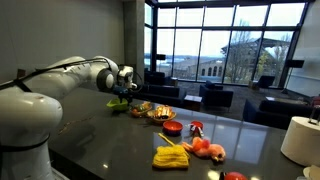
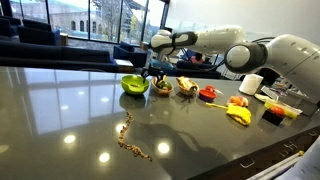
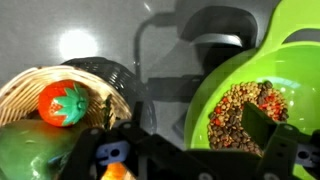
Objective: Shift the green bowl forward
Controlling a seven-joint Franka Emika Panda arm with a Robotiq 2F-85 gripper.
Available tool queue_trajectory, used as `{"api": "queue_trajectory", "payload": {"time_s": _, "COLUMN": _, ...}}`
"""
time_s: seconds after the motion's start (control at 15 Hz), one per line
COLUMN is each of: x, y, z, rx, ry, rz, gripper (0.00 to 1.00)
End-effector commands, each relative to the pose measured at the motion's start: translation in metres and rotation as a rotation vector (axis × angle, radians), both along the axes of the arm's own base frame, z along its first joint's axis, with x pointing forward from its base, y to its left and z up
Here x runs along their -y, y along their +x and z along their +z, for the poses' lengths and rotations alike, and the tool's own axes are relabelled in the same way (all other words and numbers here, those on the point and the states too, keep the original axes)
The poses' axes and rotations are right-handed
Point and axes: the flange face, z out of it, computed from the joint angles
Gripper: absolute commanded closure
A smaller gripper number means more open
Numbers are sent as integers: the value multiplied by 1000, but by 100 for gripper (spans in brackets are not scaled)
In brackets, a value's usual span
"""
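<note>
I will next move my gripper slightly toward the green bowl and close its fingers on the bowl's rim facing the basket.
The green bowl is lime green, round and shallow, and stands on the dark table. It also shows in an exterior view, below the arm's wrist. In the wrist view the green bowl fills the right side and holds mixed brown and red beans. My gripper is open and straddles the bowl's near rim, with one finger inside the bowl over the beans and the other outside it. In both exterior views the gripper hangs right at the bowl.
A wicker basket with a red toy tomato sits close beside the bowl. A plate of mixed food, a small red bowl, a yellow cloth and a brown chain-like string lie on the table.
</note>
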Motion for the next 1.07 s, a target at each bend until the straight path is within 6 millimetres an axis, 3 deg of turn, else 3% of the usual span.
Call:
{"api": "queue_trajectory", "payload": {"time_s": 0.0, "x": -5, "y": -1, "z": 2, "rx": 2, "ry": -5, "rz": -6, "gripper": 26}}
{"api": "queue_trajectory", "payload": {"time_s": 0.67, "x": -20, "y": -8, "z": -3, "rx": -21, "ry": 2, "rz": -1, "gripper": 99}}
{"api": "queue_trajectory", "payload": {"time_s": 1.0, "x": -23, "y": -10, "z": -3, "rx": -34, "ry": 5, "rz": -41, "gripper": 98}}
